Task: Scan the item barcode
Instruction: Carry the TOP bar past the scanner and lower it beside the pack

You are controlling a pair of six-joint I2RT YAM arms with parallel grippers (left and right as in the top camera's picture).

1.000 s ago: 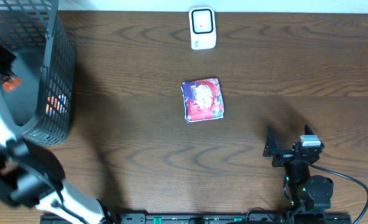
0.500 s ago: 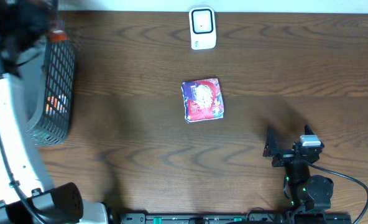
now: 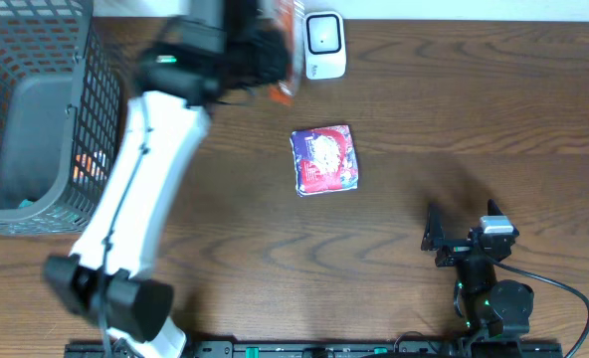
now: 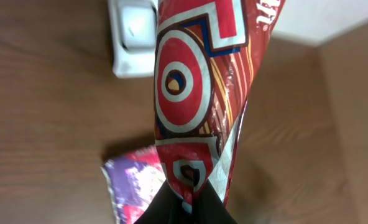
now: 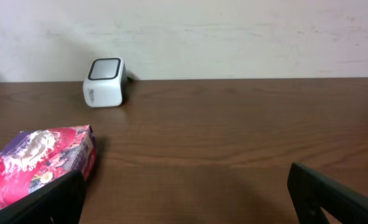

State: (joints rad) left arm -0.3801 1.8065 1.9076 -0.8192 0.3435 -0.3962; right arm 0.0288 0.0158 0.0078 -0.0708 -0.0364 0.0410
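My left gripper will next bring the packet back from the scanner, then down beside the pouch, at its edge farthest from the basket.
My left gripper is shut on a red snack packet with ring patterns, held in the air just left of the white barcode scanner at the table's back edge. In the left wrist view the red snack packet fills the centre, pinched at its lower end by the left gripper, and the scanner lies behind it. My right gripper rests open near the front right, nothing between its fingers.
A purple and red pouch lies flat mid-table, below the scanner; the pouch also shows in the right wrist view. A grey plastic basket with more items stands at the far left.
The left arm has swung from over the basket at the left across to the scanner at the back centre, carrying the red packet. The right arm has not moved.
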